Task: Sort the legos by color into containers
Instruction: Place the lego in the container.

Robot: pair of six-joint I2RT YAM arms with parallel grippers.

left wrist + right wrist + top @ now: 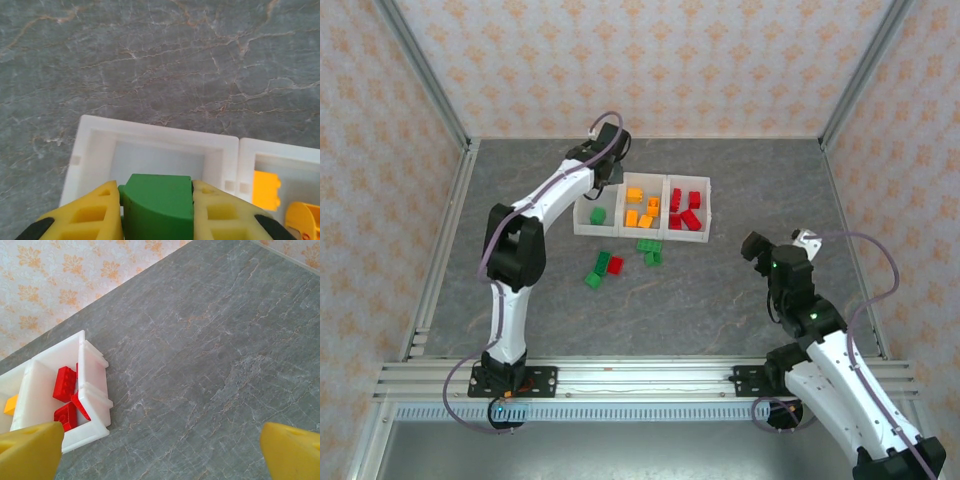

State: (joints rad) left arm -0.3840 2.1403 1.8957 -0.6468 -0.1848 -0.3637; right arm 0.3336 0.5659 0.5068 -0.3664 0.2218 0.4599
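Observation:
My left gripper will move down to the bare far part of the bin holding a green lego and release this matching lego there.
Three joined white containers stand mid-table. The left bin holds a green lego, the middle one orange legos, the right one red legos. My left gripper hangs over the left bin's far side, shut on a green lego held between its yellow fingers. Loose green legos and a red lego beside more green ones lie in front of the bins. My right gripper is open over bare table, right of the bins.
In the right wrist view the red bin sits at the left, with grey table between the wide-apart fingertips. Metal frame posts and patterned walls enclose the table on three sides.

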